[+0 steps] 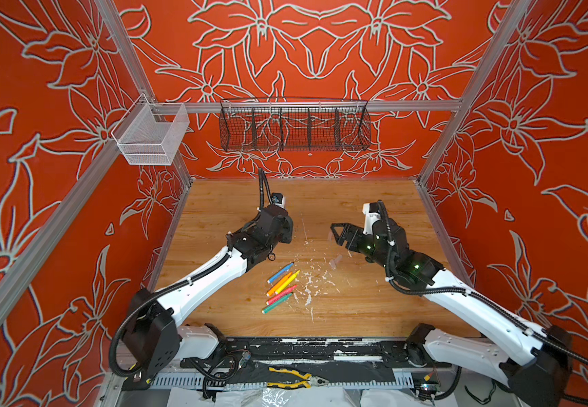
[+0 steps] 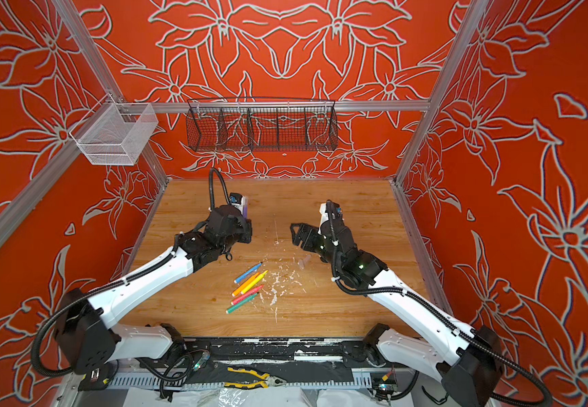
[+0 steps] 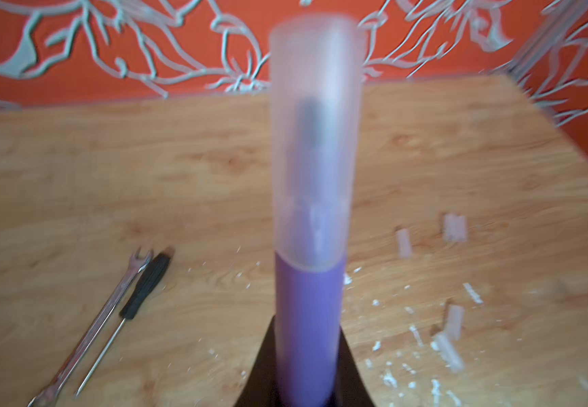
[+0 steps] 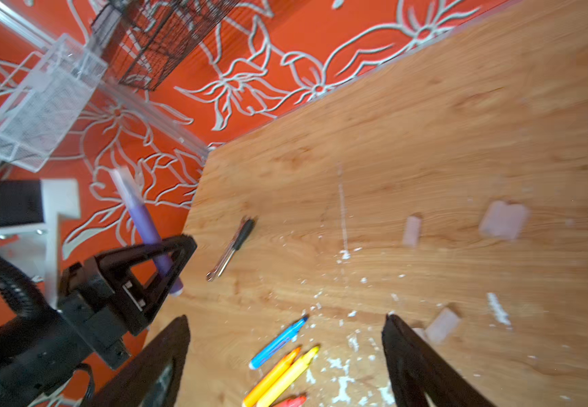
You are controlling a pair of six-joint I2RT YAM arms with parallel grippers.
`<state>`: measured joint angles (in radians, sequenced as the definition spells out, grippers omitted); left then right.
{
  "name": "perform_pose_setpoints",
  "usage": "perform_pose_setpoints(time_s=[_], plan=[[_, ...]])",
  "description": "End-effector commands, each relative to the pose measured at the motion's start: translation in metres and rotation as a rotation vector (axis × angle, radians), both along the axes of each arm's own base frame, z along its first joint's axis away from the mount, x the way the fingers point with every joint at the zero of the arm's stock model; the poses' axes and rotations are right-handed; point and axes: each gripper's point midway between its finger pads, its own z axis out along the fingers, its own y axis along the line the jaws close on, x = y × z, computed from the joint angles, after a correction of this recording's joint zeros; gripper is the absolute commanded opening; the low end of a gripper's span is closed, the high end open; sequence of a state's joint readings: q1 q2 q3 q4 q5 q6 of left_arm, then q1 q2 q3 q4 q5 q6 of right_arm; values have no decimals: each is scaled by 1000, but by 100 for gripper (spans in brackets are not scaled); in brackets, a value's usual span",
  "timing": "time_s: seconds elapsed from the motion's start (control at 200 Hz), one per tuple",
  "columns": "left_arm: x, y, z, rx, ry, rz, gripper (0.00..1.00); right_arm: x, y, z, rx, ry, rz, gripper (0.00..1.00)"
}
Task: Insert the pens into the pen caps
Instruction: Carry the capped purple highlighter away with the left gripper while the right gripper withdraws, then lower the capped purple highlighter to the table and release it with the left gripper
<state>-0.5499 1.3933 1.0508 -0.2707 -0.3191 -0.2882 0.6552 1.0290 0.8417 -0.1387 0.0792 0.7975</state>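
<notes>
The pen's tip is capped and open tabletop (image 3: pixel 217 308) beside the screwdriver is below the left gripper, so the left gripper should next tilt downward, lower the purple pen (image 3: pixel 310 310) there and let go of it.
My left gripper (image 3: pixel 309 384) is shut on the purple pen (image 3: pixel 310 310), held up off the table. A translucent pen cap (image 3: pixel 315 141) sits over the pen's tip. The right wrist view shows this capped pen (image 4: pixel 144 222) too. My right gripper (image 4: pixel 285 319) hangs open and empty over the table, to the right of the left gripper (image 1: pixel 282 218). Blue (image 1: pixel 280 272), orange (image 1: pixel 278 283), yellow (image 1: pixel 287 282), pink-red (image 1: pixel 281 295) and green (image 1: pixel 276 303) pens lie side by side in the middle of the table. Loose pen caps (image 4: pixel 411 230) (image 4: pixel 503 219) (image 4: pixel 442 324) lie right of them.
A wrench (image 3: pixel 109 317) and a screwdriver (image 3: pixel 146 285) lie on the wooden table (image 1: pixel 356 310) under the left arm. White flecks (image 1: pixel 308 299) are scattered mid-table. Yellow-handled pliers (image 1: pixel 296 378) lie in front of the table. A black wire basket (image 1: pixel 294 128) and a white mesh basket (image 1: pixel 151 135) hang on the rails.
</notes>
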Motion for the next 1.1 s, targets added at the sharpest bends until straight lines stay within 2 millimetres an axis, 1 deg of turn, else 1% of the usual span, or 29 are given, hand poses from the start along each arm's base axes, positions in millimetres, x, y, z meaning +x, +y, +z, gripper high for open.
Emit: perform_pose_setpoints(time_s=[0.0, 0.08, 0.12, 0.165, 0.27, 0.36, 0.44, 0.58, 0.666, 0.711, 0.811, 0.866, 0.931, 0.981, 1.096], plan=[[-3, 39, -66, 56, 234, 143, 0, 4, -28, -36, -120, 27, -86, 88], [1, 48, -98, 41, 377, 175, 0, 10, -39, -53, -176, 19, -130, 88], [3, 47, -109, 28, 439, 174, 0, 12, -42, -58, -202, 26, -141, 88], [6, 45, -117, 33, 489, 171, 0, 12, -47, -59, -233, 40, -154, 88], [6, 42, -134, 72, 590, 161, 0, 11, -55, -54, -267, 30, -173, 88], [4, 38, -145, 88, 657, 146, 0, 9, -49, -54, -231, 5, -144, 89], [2, 39, -151, 111, 698, 148, 0, 9, -44, -59, -219, 22, -124, 90], [-1, 44, -161, 158, 731, 146, 0, 15, -37, -71, -249, 77, -107, 89], [-3, 53, -163, 221, 746, 148, 0, 17, -33, -71, -268, 98, -96, 88], [-4, 57, -165, 243, 747, 158, 4, 18, -33, -70, -276, 96, -90, 87], [-6, 48, -175, 214, 787, 123, 6, 18, -34, -73, -277, 93, -98, 88], [-6, 44, -177, 199, 800, 110, 6, 18, -32, -76, -269, 100, -90, 89], [-7, 44, -178, 197, 796, 107, 12, 19, -28, -76, -269, 92, -69, 88], [-6, 48, -177, 214, 785, 116, 18, 21, -31, -77, -282, 95, -87, 88], [-5, 56, -174, 251, 769, 136, 24, 24, -29, -80, -289, 104, -86, 88]])
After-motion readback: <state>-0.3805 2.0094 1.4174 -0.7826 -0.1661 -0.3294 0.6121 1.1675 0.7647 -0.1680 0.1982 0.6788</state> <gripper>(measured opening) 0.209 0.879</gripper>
